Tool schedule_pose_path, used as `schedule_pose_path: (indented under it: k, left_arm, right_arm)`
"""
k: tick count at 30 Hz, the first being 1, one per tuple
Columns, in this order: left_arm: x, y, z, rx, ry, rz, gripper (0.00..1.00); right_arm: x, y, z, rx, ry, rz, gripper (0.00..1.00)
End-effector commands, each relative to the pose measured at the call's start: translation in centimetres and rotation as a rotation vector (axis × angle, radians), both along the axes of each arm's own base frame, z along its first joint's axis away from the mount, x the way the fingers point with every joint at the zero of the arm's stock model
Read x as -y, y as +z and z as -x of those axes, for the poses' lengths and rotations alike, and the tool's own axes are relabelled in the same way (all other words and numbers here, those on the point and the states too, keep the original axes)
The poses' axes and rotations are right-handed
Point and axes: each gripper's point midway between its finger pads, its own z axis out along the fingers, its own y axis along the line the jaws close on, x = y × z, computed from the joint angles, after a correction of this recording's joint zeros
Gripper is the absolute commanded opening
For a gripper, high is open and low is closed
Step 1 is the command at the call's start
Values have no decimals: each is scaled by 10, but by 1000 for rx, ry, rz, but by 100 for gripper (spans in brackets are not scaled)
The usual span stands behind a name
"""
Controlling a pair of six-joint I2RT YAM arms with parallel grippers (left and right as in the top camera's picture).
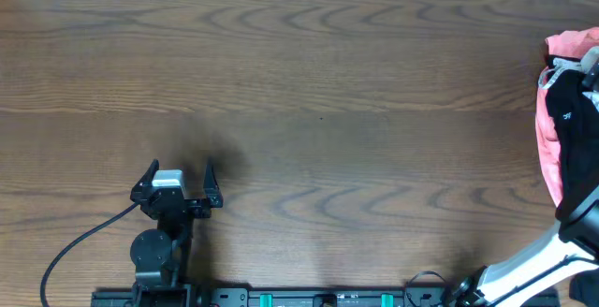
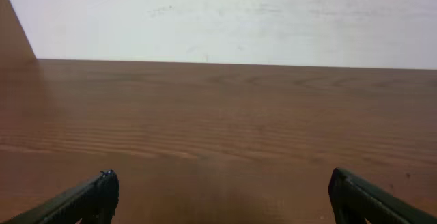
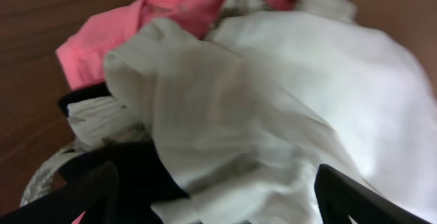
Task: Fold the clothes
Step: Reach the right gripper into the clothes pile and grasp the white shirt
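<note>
The white cloth's edge beside the black garment is next: my right gripper lowers onto it and closes.
A heap of clothes [image 1: 564, 110] lies at the table's right edge. In the right wrist view a white thin garment [image 3: 273, 115] lies on top of the heap, over a pink one [image 3: 171, 12] and a black one [image 3: 130, 169]. No green label shows. My right gripper [image 3: 218, 197] is open right over the white cloth, one finger on each side of a fold. In the overhead view the right gripper is mostly out of frame; only its arm [image 1: 533, 265] and a fingertip show. My left gripper [image 1: 178, 190] is open and empty above bare table at the front left, also in the left wrist view [image 2: 218, 197].
The wooden table [image 1: 309, 82] stretches wide between the two arms. A white wall [image 2: 239, 19] rises behind its far edge. A black cable [image 1: 80, 241] runs from the left arm toward the front left.
</note>
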Motion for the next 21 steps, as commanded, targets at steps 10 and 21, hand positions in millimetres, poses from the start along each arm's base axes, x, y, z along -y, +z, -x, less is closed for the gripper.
schedule_pose_path:
  k: [10, 21]
  left_arm:
    - [-2, -17, 0, -43, 7, -14, 98]
    - [-2, -17, 0, -43, 6, -14, 98]
  right_arm:
    - [5, -46, -23, 4, 82, -16, 89]
    - [5, -45, -28, 29, 98, -19, 78]
